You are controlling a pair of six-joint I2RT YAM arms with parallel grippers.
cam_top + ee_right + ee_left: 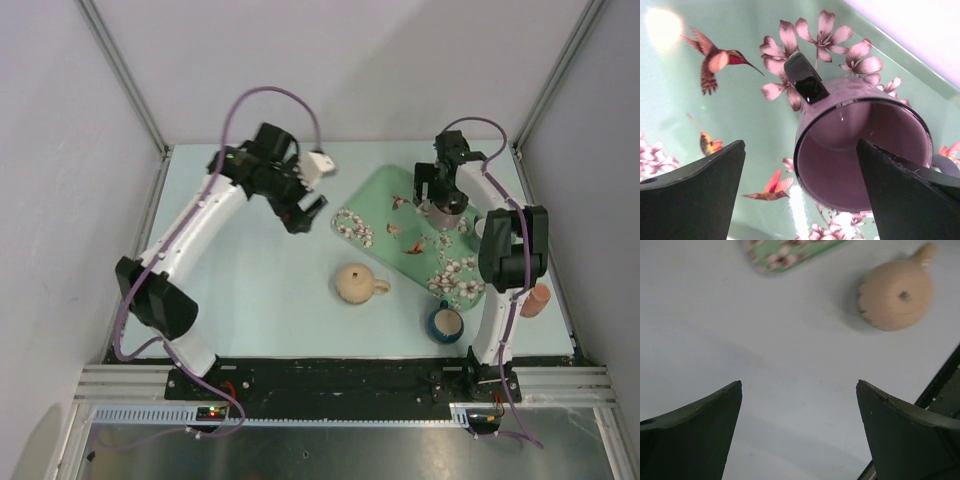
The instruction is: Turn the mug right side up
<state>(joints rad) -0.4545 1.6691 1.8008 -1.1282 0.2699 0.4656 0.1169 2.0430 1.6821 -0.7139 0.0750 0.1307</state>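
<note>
The tan mug's handle juts free below my left gripper and to its right in the top view, so next I should turn and lower my gripper onto it.
The tan mug stands upside down on the pale table, near the middle, with its small handle pointing right. In the left wrist view it shows its closed base at the upper right. My left gripper is open and empty, above the table to the upper left of the mug; in its own view only bare table lies between the fingers. My right gripper is open over a mauve mug on the tray; in its own view one finger overlaps that mug's rim.
The mauve mug with a dark handle stands mouth up on a green flowered tray. A dark blue mug stands upright by the right arm's base. A salmon cup sits at the right edge. The tray's corner is near the tan mug.
</note>
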